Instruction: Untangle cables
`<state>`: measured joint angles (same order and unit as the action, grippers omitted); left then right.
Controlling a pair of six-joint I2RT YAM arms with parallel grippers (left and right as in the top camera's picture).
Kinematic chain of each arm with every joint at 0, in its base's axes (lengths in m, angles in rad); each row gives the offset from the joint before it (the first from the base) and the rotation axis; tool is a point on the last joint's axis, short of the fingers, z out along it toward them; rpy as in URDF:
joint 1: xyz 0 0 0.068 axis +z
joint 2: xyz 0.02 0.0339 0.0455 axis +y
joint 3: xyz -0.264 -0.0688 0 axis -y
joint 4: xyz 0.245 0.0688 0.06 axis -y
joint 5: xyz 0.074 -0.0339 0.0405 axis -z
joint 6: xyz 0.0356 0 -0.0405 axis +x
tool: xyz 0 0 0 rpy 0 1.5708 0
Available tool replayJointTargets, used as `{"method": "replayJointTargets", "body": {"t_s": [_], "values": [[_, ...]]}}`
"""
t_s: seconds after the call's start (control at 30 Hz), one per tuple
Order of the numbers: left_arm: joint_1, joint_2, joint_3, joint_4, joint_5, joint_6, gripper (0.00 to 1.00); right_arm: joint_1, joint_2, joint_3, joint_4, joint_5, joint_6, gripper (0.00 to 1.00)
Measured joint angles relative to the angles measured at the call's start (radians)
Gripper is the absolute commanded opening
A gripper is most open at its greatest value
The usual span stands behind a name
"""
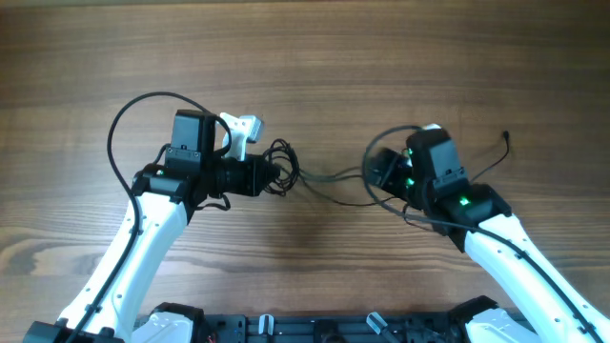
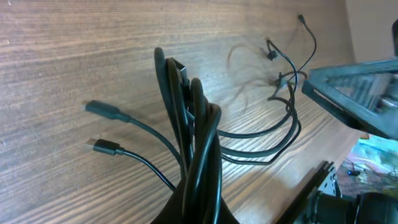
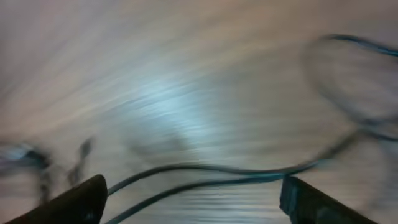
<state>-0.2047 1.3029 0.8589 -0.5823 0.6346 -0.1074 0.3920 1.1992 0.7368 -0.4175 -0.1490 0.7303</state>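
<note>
The heap of cable loops should go to the right in the overhead view next, so the left gripper needs to carry it and release it there, since the table lies there under the stretched cables.
The cables point(image 1: 324, 178) are thin black cords stretched across the wooden table between my two arms. In the left wrist view a thick bunch of cable loops point(image 2: 198, 124) rises from my left gripper point(image 2: 200, 208), which is shut on it. Two plug ends point(image 2: 102, 111) trail off to the left of the bunch. From overhead the left gripper point(image 1: 279, 171) sits at the tangled loops. My right gripper point(image 1: 378, 171) is at the other end of the strands. In the blurred right wrist view the right gripper point(image 3: 193, 198) stands open, and two cable strands point(image 3: 205, 174) pass loosely between its fingers.
One loose cable end point(image 1: 503, 141) lies to the right of the right arm. The thick black wire point(image 1: 129, 114) of the left arm loops out to its left. The rig's base frame point(image 1: 315, 329) runs along the near edge.
</note>
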Motion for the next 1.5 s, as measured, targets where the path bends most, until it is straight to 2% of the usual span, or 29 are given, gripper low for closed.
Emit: {"method": "replayJointTargets", "body": {"t_s": [0.17, 0.3, 0.37, 0.47, 0.57, 0.73, 0.83, 0.93, 1.0, 1.07, 1.1, 1.13, 1.17, 1.27, 1.33, 1.47, 1.5], "values": [[0.0, 0.0, 0.0, 0.014, 0.042, 0.003, 0.04, 0.0, -0.001, 0.0, 0.196, -0.283, -0.19, 0.93], [0.0, 0.0, 0.0, 0.031, 0.174, 0.069, 0.04, 0.0, 0.001, 0.0, 0.203, -0.315, -0.259, 0.91], [0.0, 0.0, 0.0, 0.035, 0.241, 0.109, 0.04, 0.006, 0.014, 0.0, 0.209, -0.318, -0.272, 0.9], [0.0, 0.0, 0.0, 0.037, 0.327, 0.174, 0.04, 0.028, 0.056, 0.0, 0.23, -0.323, -0.285, 0.8], [0.0, 0.0, 0.0, 0.037, 0.387, 0.219, 0.04, 0.044, 0.098, 0.0, 0.262, -0.323, -0.284, 0.78], [0.0, 0.0, 0.0, 0.037, 0.456, 0.272, 0.04, 0.045, 0.136, 0.0, 0.333, -0.37, -0.269, 0.57], [0.002, 0.0, 0.0, 0.043, 0.488, 0.282, 0.04, 0.045, 0.138, 0.0, 0.371, -0.406, -0.26, 0.56], [0.003, 0.0, 0.0, 0.079, 0.531, 0.285, 0.04, 0.045, 0.138, 0.0, 0.387, -0.446, -0.273, 0.6], [0.003, -0.001, 0.0, 0.098, 0.546, 0.286, 0.11, 0.043, 0.138, 0.0, 0.392, -0.486, -0.296, 0.62], [0.003, -0.006, 0.0, 0.128, 0.53, 0.264, 0.23, 0.04, 0.139, 0.0, 0.39, -0.539, -0.321, 0.64], [0.003, -0.009, 0.0, 0.15, 0.499, 0.235, 0.24, 0.04, 0.139, 0.0, 0.386, -0.574, -0.335, 0.64], [0.003, -0.01, -0.001, 0.171, 0.459, 0.191, 0.29, 0.041, 0.139, 0.0, 0.386, -0.605, -0.345, 0.64], [0.003, -0.01, -0.002, 0.198, 0.399, 0.119, 0.45, 0.042, 0.139, 0.0, 0.38, -0.631, -0.36, 0.64], [0.002, -0.01, -0.002, 0.271, 0.25, -0.055, 0.56, 0.042, 0.139, 0.0, 0.355, -0.667, -0.379, 0.63], [0.002, -0.01, -0.002, 0.303, 0.108, -0.205, 0.72, 0.045, 0.139, 0.0, 0.32, -0.679, -0.394, 0.61], [0.002, -0.01, -0.002, 0.315, -0.104, -0.42, 0.9, 0.045, 0.139, 0.0, 0.211, -0.649, -0.417, 0.59], [0.002, -0.01, -0.002, 0.314, -0.14, -0.451, 0.98, 0.045, 0.139, 0.0, 0.185, -0.632, -0.418, 0.6]]}}
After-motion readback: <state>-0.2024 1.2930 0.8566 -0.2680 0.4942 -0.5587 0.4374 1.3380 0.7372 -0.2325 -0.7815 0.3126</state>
